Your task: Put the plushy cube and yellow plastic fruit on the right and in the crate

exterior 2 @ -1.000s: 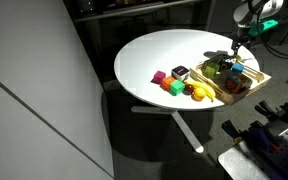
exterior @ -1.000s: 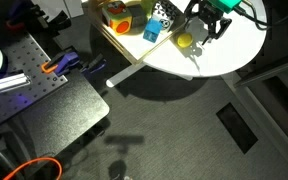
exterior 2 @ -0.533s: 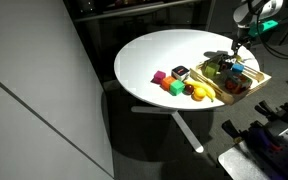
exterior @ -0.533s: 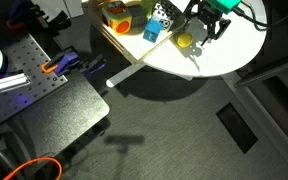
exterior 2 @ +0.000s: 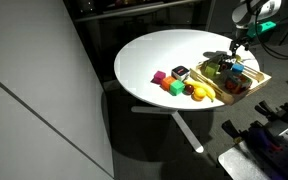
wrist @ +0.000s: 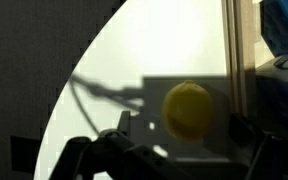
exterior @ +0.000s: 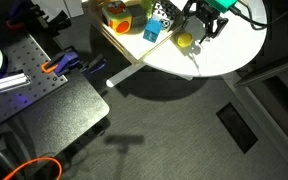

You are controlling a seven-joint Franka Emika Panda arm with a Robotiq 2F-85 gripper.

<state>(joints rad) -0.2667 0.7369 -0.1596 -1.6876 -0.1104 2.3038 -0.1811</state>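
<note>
I will next lower my gripper over the yellow plastic fruit [exterior: 185, 41] [wrist: 187, 108] beside the crate's side and close on it, because the fruit is still below my gripper's open fingers.
The yellow plastic fruit [wrist: 187, 108] lies on the white round table [exterior 2: 164, 50], close beside the light-wood wall of the crate [wrist: 239, 50]. My gripper [wrist: 181, 125] hangs over it, open, with one finger on each side of the fruit in the wrist view and neither touching it. In an exterior view the fruit [exterior: 185, 41] sits near the table's edge, just below the gripper [exterior: 206, 28]. The black-and-white plushy cube [exterior: 160, 18] stands in the crate. The crate [exterior 2: 249, 90] holds several small toys, and the gripper [exterior 2: 236, 52] hangs above that end of the table.
A blue cube [exterior: 152, 33] stands next to the plushy cube. A pink cube [exterior 2: 159, 77] and a green cube [exterior 2: 172, 87] lie on the table beside the crate. A dark perforated plate [exterior: 44, 95] stands lower down, off the table.
</note>
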